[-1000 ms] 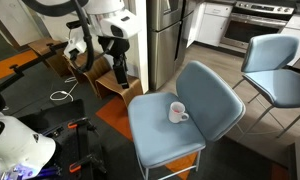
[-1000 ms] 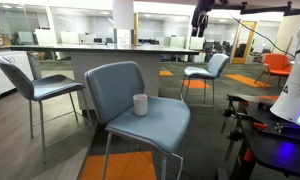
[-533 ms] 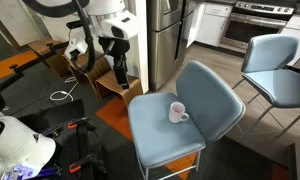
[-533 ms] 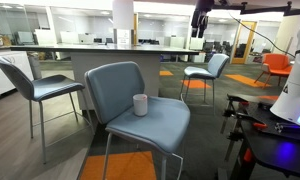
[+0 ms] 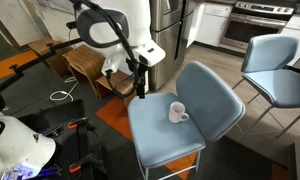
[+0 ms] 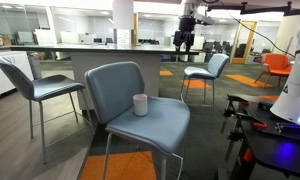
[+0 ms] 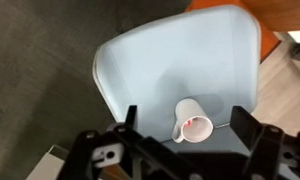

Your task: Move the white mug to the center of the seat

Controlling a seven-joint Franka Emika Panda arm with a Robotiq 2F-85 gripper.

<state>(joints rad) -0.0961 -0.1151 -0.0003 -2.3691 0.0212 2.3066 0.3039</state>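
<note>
I am still high, so next I will move my gripper down and away from my base onto the mug's side by the handle (image 5: 183, 112) (image 7: 185, 130), with one finger inside.
The white mug (image 5: 177, 113) stands upright on the blue-grey seat (image 5: 160, 140), close to the curved backrest, in both exterior views (image 6: 140, 104). In the wrist view the mug (image 7: 190, 120) shows from above, pinkish inside, handle to the left, on the seat (image 7: 160, 70). My gripper (image 5: 140, 86) hangs open and empty in the air above the seat's edge, well above the mug and apart from it (image 6: 183, 41). In the wrist view its two dark fingers (image 7: 184, 118) frame the mug from above.
A second blue-grey chair (image 5: 275, 65) stands behind the first one, and another chair (image 6: 40, 88) stands beside it. Wooden stools stand (image 5: 90, 68) and cables lie on the floor near the arm's base. A steel fridge (image 5: 170, 30) stands behind.
The arm has swung from beside the wooden stools toward the chair; the gripper now hangs over the seat. The mug has not moved.
</note>
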